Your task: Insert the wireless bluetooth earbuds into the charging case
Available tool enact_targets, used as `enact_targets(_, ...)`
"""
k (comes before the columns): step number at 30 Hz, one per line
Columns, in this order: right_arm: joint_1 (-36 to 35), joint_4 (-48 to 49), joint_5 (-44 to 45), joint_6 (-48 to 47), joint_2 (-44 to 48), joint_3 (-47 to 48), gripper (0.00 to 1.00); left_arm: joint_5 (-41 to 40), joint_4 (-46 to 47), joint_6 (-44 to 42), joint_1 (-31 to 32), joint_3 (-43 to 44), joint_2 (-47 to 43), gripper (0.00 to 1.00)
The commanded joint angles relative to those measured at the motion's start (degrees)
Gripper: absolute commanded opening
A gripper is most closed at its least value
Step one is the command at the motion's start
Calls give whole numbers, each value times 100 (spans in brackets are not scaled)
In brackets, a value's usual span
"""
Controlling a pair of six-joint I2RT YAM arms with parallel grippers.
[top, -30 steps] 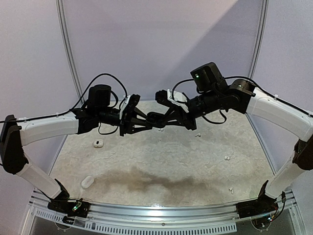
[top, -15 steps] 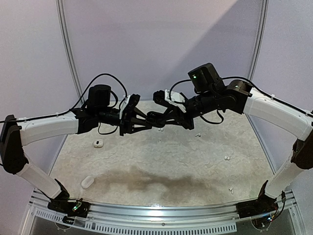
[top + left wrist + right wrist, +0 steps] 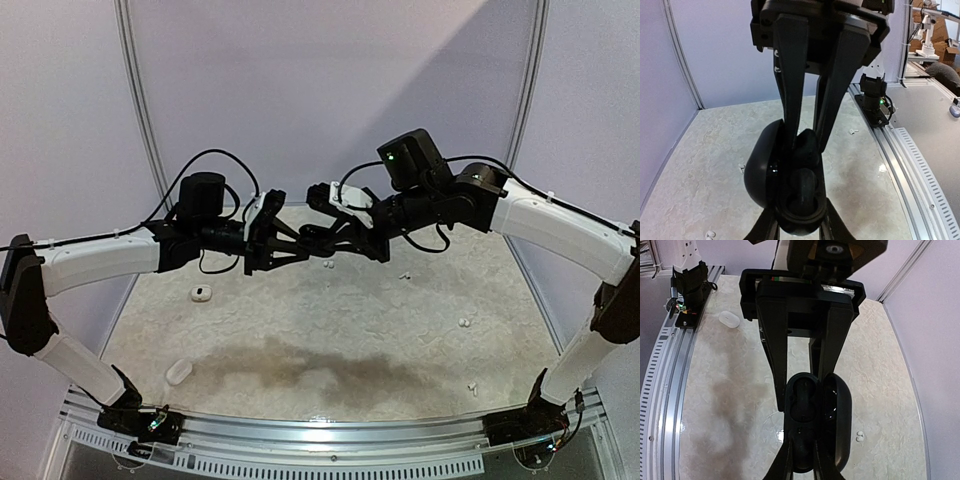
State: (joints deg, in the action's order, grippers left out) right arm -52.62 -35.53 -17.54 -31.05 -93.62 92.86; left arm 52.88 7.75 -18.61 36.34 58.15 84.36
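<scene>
I will next move my left gripper down and to the left in the top view to let go of the black case on the tabletop (image 3: 268, 280) beside the farther white case, because that spot is empty.
A black charging case (image 3: 312, 240) hangs open in mid-air between both grippers, above the far middle of the table. My left gripper (image 3: 799, 226) is shut on the case's base (image 3: 800, 212), with the lid (image 3: 760, 170) swung open to the left. My right gripper (image 3: 801, 438) is shut on a black earbud (image 3: 807, 144) and holds it at one socket of the case (image 3: 805, 405). Another black earbud (image 3: 805, 187) sits in the other socket. In the top view the left gripper (image 3: 300, 247) and the right gripper (image 3: 320, 238) meet tip to tip.
Two white cases (image 3: 200, 293) (image 3: 178, 371) lie at the left of the table. Loose white earbuds lie below the grippers (image 3: 328, 265), at the right (image 3: 404, 276) (image 3: 463, 322) and near the front right (image 3: 472, 387). The table's metal rail (image 3: 320, 430) runs along the front.
My right arm has shifted a little to the left, pushing its gripper closer to the case. The left arm has barely moved.
</scene>
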Motion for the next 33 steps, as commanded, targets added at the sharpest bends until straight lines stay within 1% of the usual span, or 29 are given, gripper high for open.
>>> enact_targets(1, -5, -8, 444, 100, -206, 136, 15, 250, 212, 80, 40, 48, -15, 0)
enact_targets(17, -3, -116, 404, 98, -106, 204, 22, 123, 408, 540, -25, -23, 4, 0)
enact_targets(22, 6, -33, 272, 159, 129, 155, 24, 28, 478, 767, -65, -79, 8, 0)
enact_targets(33, 7, 4, 243, 278, 443, 147, 31, -35, 512, 886, -82, -93, 32, 0)
